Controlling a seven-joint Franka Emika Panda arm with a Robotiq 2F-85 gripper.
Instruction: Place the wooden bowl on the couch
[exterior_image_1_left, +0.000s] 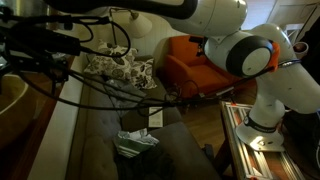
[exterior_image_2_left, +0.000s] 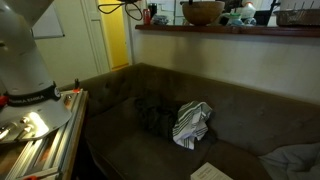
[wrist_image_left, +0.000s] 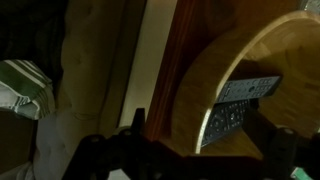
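My gripper comes down over the bowl's near rim (wrist_image_left: 207, 123) and closes next, since that rim lies below it, between its open fingers in the wrist view.
The wooden bowl (wrist_image_left: 250, 70) fills the right of the wrist view, light tan with a thick rim, and remote controls (wrist_image_left: 235, 105) lie inside it. It stands on a wooden ledge above the couch (exterior_image_2_left: 150, 135) in an exterior view (exterior_image_2_left: 203, 12), and shows at the left edge of the other view (exterior_image_1_left: 10, 98). My gripper (wrist_image_left: 200, 142) is open. Its dark fingers sit on either side of the bowl's near rim, without clear contact. The couch (exterior_image_1_left: 100, 135) is dark grey-brown with floral pillows (exterior_image_1_left: 118, 68).
A striped cloth (exterior_image_2_left: 192, 122) and a book (exterior_image_2_left: 212, 172) lie on the couch seat. The book shows in an exterior view. An orange armchair (exterior_image_1_left: 190, 62) stands beyond the couch. The wooden ledge (exterior_image_2_left: 240, 29) holds several other items. Cables (exterior_image_1_left: 100, 95) hang over the couch.
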